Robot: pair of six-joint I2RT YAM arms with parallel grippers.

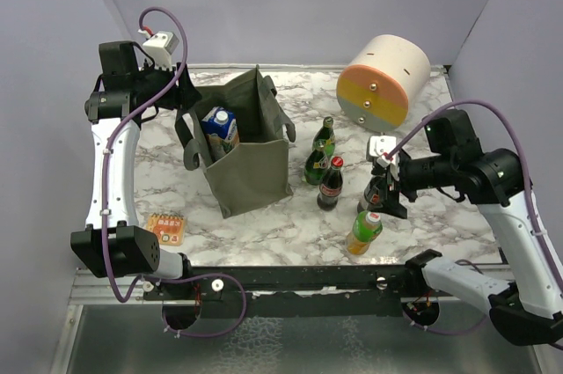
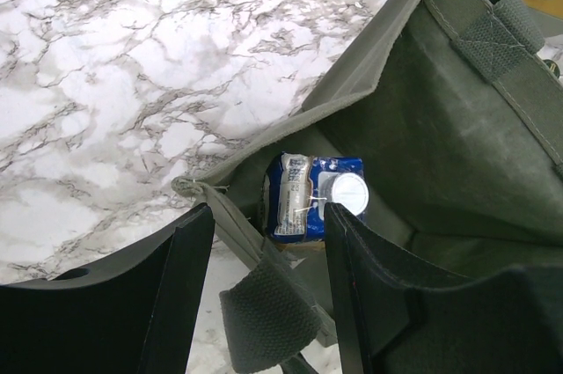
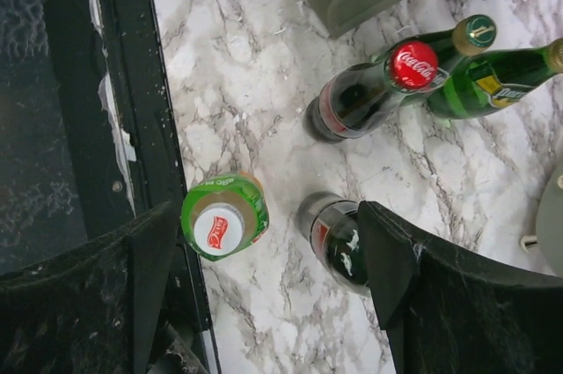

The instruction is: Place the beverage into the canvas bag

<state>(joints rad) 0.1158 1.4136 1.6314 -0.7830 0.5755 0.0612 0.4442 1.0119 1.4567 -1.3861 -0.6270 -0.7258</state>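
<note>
I will bring my right gripper back and down around its white-capped top (image 1: 373, 218) and close there, because the green-labelled bottle stands upright outside the bag (image 1: 251, 158).
The olive-green canvas bag (image 1: 251, 158) stands upright left of the table's middle, with a blue carton (image 1: 221, 128) inside. My left gripper (image 1: 180, 92) is open at the bag's left rim. In the left wrist view it (image 2: 268, 277) straddles a loop handle (image 2: 268, 321), with the carton (image 2: 308, 198) beyond in the bag (image 2: 440, 154). My right gripper (image 1: 387, 185) is open above a dark bottle (image 1: 376, 196). In the right wrist view it (image 3: 264, 260) spans that dark bottle (image 3: 339, 238) and a green-labelled, white-capped bottle (image 3: 222, 218), gripping neither.
A red-capped cola bottle (image 1: 332, 182) and two green glass bottles (image 1: 318, 152) stand right of the bag. The white-capped bottle (image 1: 363, 231) stands near the front edge. A cream-and-orange cylinder (image 1: 383, 79) lies at the back right. An orange packet (image 1: 165, 227) lies front left.
</note>
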